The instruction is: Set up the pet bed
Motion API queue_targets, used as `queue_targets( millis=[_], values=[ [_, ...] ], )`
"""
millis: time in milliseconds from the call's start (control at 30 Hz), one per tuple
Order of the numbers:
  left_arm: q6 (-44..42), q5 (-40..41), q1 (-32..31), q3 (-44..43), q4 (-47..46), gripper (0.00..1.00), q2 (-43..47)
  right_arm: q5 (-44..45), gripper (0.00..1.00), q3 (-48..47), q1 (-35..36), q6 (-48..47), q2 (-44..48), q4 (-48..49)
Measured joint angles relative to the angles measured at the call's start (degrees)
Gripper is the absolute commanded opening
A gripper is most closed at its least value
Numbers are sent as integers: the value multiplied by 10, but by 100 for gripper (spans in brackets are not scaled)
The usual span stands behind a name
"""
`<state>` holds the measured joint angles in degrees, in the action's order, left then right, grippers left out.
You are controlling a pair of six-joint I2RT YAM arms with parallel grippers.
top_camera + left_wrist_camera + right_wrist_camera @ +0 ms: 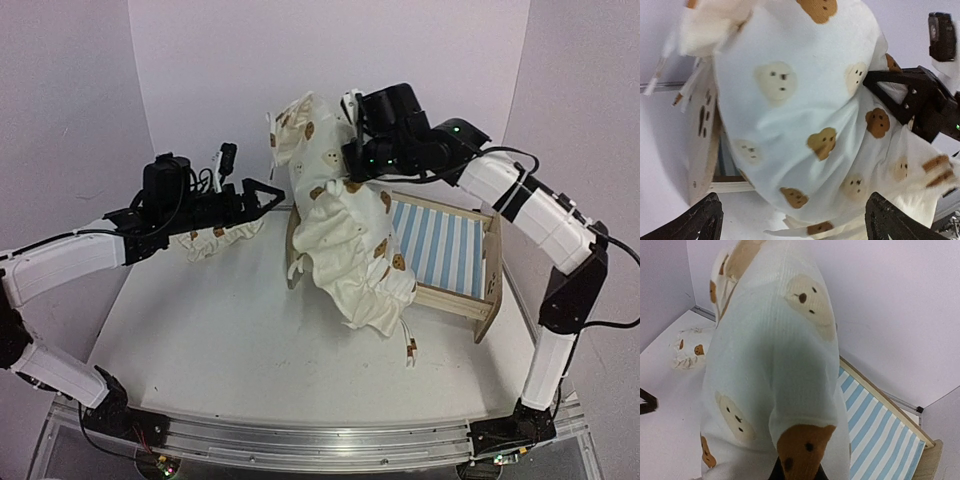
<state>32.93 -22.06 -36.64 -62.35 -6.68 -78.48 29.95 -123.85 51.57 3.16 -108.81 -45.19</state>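
The cushion (340, 230) hangs over one end of the bed. My right gripper lifts the cushion across next, then lowers it over the striped base.
The pet bed (445, 245) stands right of centre, a light plywood frame with a blue-and-white striped base (880, 430). Its paw-print end board (702, 130) shows behind the cloth. A large cream bear-print cushion (340, 230) hangs over the bed's left end, its lower ruffle drooping to the table. My right gripper (352, 168) is shut on the cushion's upper part, with a fold pinched between its fingers (797, 475). My left gripper (270, 195) stands open just left of the cushion (800, 115), jaws wide apart and holding nothing.
A small matching bear-print pillow (215, 238) lies on the table under the left arm, and also shows in the right wrist view (687, 350). White walls close in the table at the back and sides. The right arm reaches over the bed's far rail.
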Motion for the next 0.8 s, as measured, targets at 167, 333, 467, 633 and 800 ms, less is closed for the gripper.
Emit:
queue_targets(
  millis=[167, 333, 467, 633, 800],
  values=[
    [-22, 64, 18, 13, 32, 99, 71, -100, 0, 63, -69, 8, 65, 95],
    [-28, 93, 20, 14, 43, 99, 90, -238, 0, -1, -68, 80, 46, 226],
    [-25, 98, 20, 14, 48, 99, 91, -310, 0, -2, -75, 163, 45, 362],
    [-23, 103, 20, 19, 53, 99, 91, -307, 0, 202, -180, 273, 160, 497],
    [-18, 102, 20, 19, 52, 99, 88, -217, 0, 490, -330, 316, 304, 541]
  ],
)
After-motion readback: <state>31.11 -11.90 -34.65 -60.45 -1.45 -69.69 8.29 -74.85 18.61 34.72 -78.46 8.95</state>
